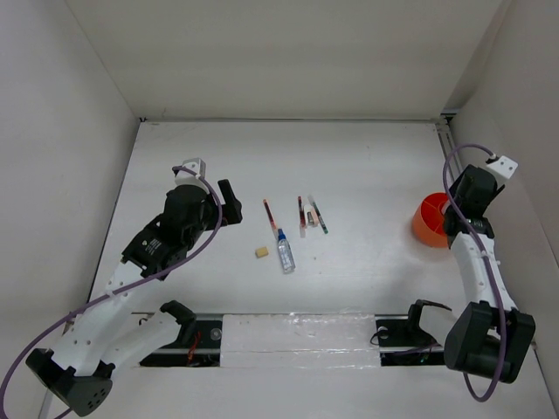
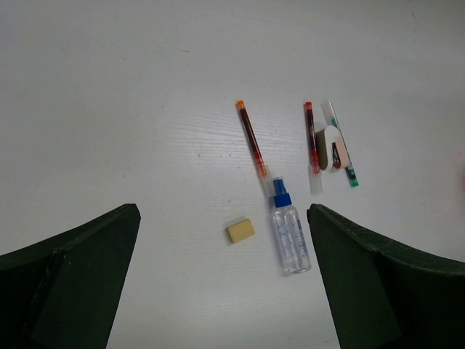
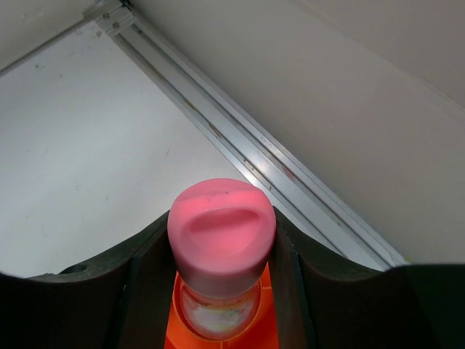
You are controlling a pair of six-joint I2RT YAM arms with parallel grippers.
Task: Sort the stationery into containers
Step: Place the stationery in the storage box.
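Note:
I should lower the upright pink-capped grey cylinder in my right gripper into the orange tub's central ring (image 1: 445, 209) (image 3: 221, 318) below next and let go of it, because its base is already lined up.
My right gripper (image 3: 221, 243) is shut on the pink-capped grey cylinder (image 3: 221, 225) and holds it upright over the central ring of the orange tub (image 3: 171, 320). In the top view that gripper (image 1: 452, 216) is at the tub (image 1: 426, 223), far right. My left gripper (image 2: 221, 214) is open and empty, above the table facing the loose items: a tan eraser (image 2: 240, 230), a clear blue-capped bottle (image 2: 290, 233), two red pens (image 2: 253, 145) (image 2: 312, 145) and a green pen (image 2: 341, 153). In the top view it (image 1: 231, 202) is left of them.
A small white and tan piece (image 2: 330, 145) lies between the right red pen and the green pen. A metal rail (image 3: 240, 145) runs along the right wall just behind the tub. White walls enclose the table on three sides.

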